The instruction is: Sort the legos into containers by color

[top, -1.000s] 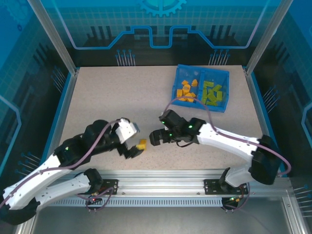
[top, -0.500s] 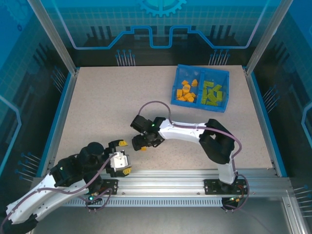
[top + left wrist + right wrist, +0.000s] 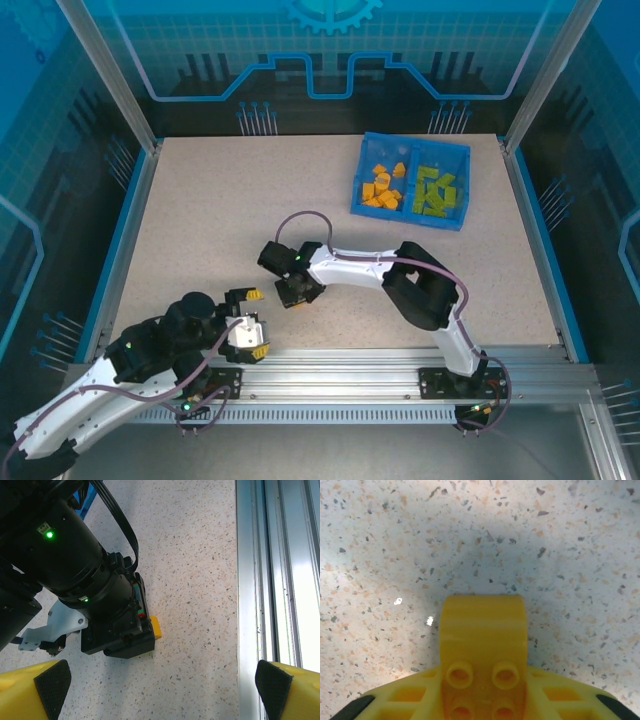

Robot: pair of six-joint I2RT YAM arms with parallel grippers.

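I should next raise my right gripper, move it outward over the far end of the orange legos' side [image 3: 383,157] and release where the colors match, because that end lies outward of my gripper.
In the right wrist view an orange lego [image 3: 484,645] sits studs-up between my yellow fingers [image 3: 395,700], low over the speckled table; my right gripper [image 3: 484,702] is shut on it. From above, that right gripper [image 3: 293,292] is at the table's centre-left, covering the brick. The left wrist view shows a corner of the orange lego [image 3: 156,627] under the right gripper's black body [image 3: 100,605]. My left gripper [image 3: 257,322] stands wide open and empty nearby. The blue container [image 3: 410,142] at the back right holds orange legos [image 3: 382,188] on its left side and green legos [image 3: 435,190] on its right.
A metal rail [image 3: 330,380] runs along the near edge, just behind the left gripper, and appears as the rail [image 3: 280,580] in the left wrist view. Blue frame walls border the table [image 3: 220,210].
The left arm has drawn back toward the near edge, away from the orange brick. The right arm swung left over that brick and shut its jaws on it.
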